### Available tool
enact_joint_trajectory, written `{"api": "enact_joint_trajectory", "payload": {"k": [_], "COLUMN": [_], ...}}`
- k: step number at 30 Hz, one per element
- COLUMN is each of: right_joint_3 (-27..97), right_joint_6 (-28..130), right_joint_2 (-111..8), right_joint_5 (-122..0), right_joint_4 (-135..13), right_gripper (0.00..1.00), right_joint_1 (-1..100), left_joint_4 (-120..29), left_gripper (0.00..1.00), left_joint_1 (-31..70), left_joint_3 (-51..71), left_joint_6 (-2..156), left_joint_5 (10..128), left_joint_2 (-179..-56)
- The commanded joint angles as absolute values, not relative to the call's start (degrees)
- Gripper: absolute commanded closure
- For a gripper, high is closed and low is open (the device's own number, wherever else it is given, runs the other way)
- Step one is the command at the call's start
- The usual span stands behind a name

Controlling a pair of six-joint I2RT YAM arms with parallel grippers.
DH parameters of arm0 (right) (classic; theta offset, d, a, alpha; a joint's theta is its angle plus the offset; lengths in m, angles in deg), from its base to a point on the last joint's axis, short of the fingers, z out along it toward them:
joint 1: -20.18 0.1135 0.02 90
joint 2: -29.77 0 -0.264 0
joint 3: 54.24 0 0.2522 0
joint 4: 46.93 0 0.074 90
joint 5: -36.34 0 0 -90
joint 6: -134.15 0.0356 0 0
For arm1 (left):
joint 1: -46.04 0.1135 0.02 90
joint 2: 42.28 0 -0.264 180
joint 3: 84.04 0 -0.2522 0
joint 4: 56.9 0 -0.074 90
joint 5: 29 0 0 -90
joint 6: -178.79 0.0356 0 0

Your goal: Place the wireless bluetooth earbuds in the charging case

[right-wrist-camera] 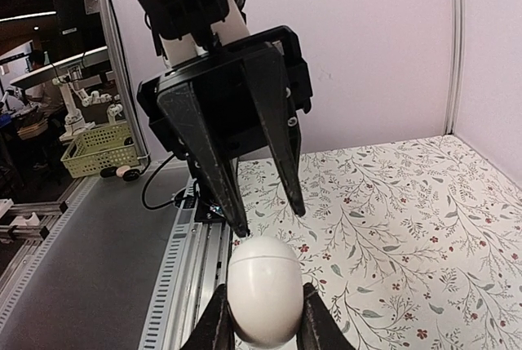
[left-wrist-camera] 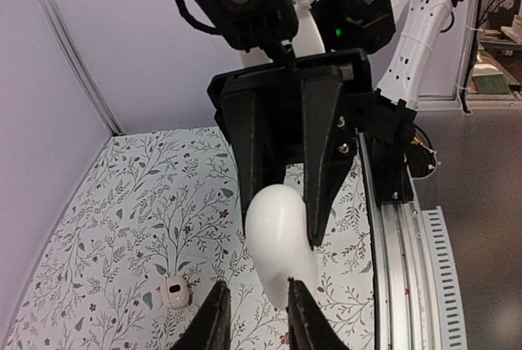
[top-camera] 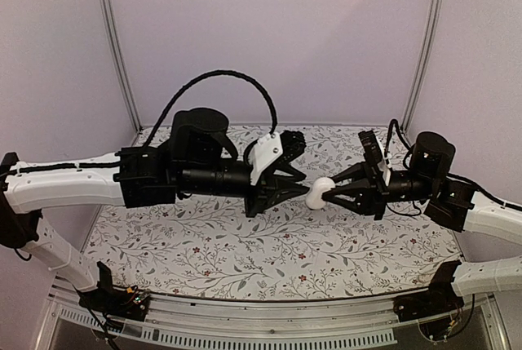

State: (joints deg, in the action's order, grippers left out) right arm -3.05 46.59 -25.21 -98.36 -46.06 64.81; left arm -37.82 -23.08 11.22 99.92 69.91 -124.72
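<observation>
The robot's right gripper needs to move down and to the left in the top view, tilting its fingers downward, and let go of the case on the flowered tabletop, which is clear there.
The charging case is a white egg-shaped shell with a seam round it, held in the air over the table's middle. My right gripper is shut on its sides, and the seam faces up in the right wrist view. Coming from the opposite side, my left gripper is open with nothing between its fingers. One left fingertip touches the case's end near the seam. The other stands off it. Below, one small white earbud with a dark patch lies on the table.
The flowered table top lies well below both grippers. A metal rail runs along the near edge. Pale walls and two upright metal posts close in the back and sides.
</observation>
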Motion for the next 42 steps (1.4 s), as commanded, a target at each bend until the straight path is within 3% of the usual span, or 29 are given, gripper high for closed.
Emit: {"api": "enact_joint_trajectory", "payload": {"k": [1, 4, 10, 19, 27, 37, 42], "right_joint_3": [-1.8, -2.2, -4.7, -4.9, 0.4, 16.9, 23.8], "right_joint_6": [47.1, 47.2, 50.5, 56.8, 58.0, 54.9, 53.4], "right_joint_2": [-25.1, -24.9, -25.0, -31.9, -49.6, -74.1, -82.5], "right_joint_5": [-96.8, -95.6, -94.3, -90.4, -89.1, -92.5, -90.3], "right_joint_4": [-45.4, -45.5, -41.0, -46.6, -44.7, -48.1, -51.7], "right_gripper": [1.0, 1.0, 1.0, 1.0, 1.0, 1.0, 1.0], "right_joint_1": [64.9, 64.9, 64.3, 54.5, 52.9, 55.3, 57.5], "left_joint_4": [-38.0, -39.8, -48.1, -49.8, -50.7, -53.0, -52.8], "left_gripper": [0.76, 0.72, 0.56, 0.52, 0.42, 0.11, 0.01], "left_joint_1": [-23.9, -23.1, -18.9, -15.4, -12.1, -9.0, -8.2], "left_joint_3": [10.5, 12.7, 18.9, 20.5, 24.0, 30.0, 30.7], "left_joint_6": [100.9, 99.5, 95.1, 90.8, 85.9, 81.2, 80.7], "left_joint_5": [70.0, 67.9, 76.0, 71.8, 65.5, 63.7, 63.4], "left_joint_2": [-124.5, -122.9, -120.7, -121.7, -121.2, -116.8, -115.9]}}
